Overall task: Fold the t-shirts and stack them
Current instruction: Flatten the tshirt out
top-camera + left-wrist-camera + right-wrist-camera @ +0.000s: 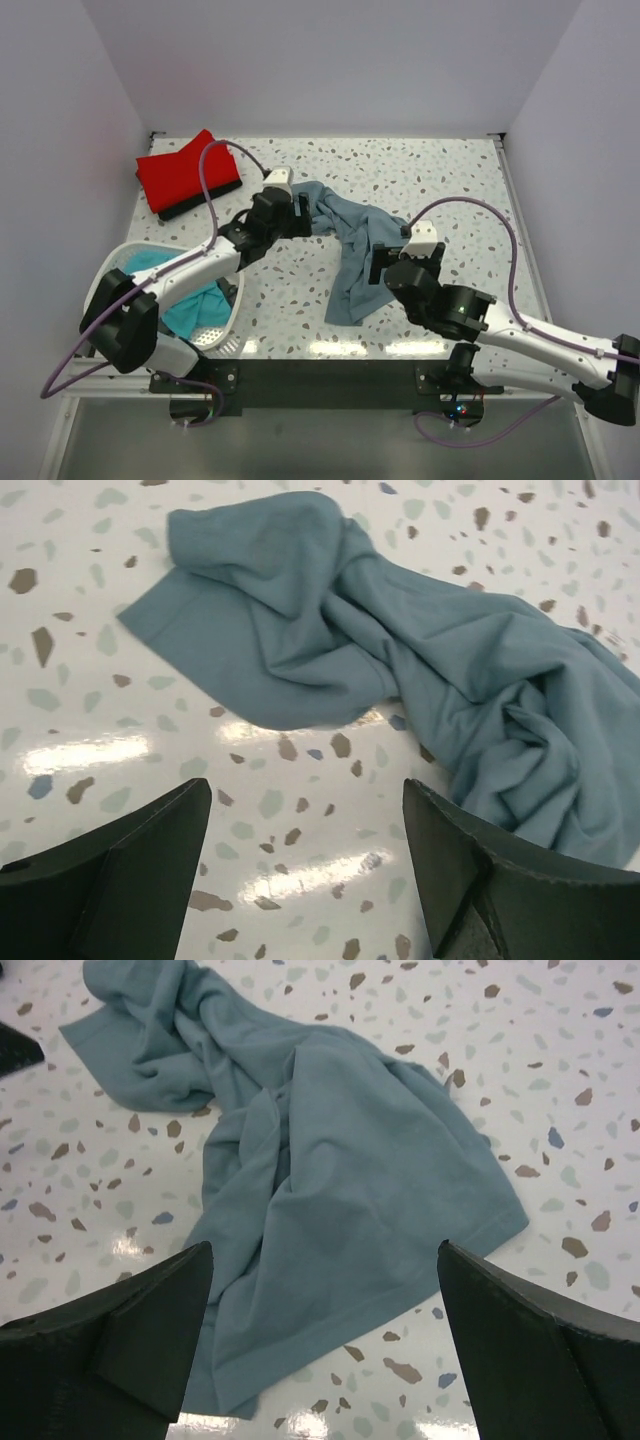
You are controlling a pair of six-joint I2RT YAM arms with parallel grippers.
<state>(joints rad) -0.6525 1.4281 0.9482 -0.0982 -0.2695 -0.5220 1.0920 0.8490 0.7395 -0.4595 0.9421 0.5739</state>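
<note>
My left gripper lowers outward, toward the left in the wrist view, onto the grey-blue t-shirt's flat corner (128, 617) next, since that corner sticks out past the t-shirt's folds.
A crumpled grey-blue t-shirt (352, 248) lies in the middle of the speckled table, also in the left wrist view (420, 640) and the right wrist view (320, 1180). A folded red t-shirt (185, 172) lies on a dark one at the back left. A teal t-shirt (190, 300) sits in the white basket (225, 335). My left gripper (303, 213) is open and empty, just off the shirt's left end (305, 805). My right gripper (385, 262) is open and empty, over the shirt's near right part (325, 1260).
The white basket stands at the near left by the left arm. White walls close the table at the back and sides. Bare speckled tabletop (450, 180) lies right of the grey-blue shirt.
</note>
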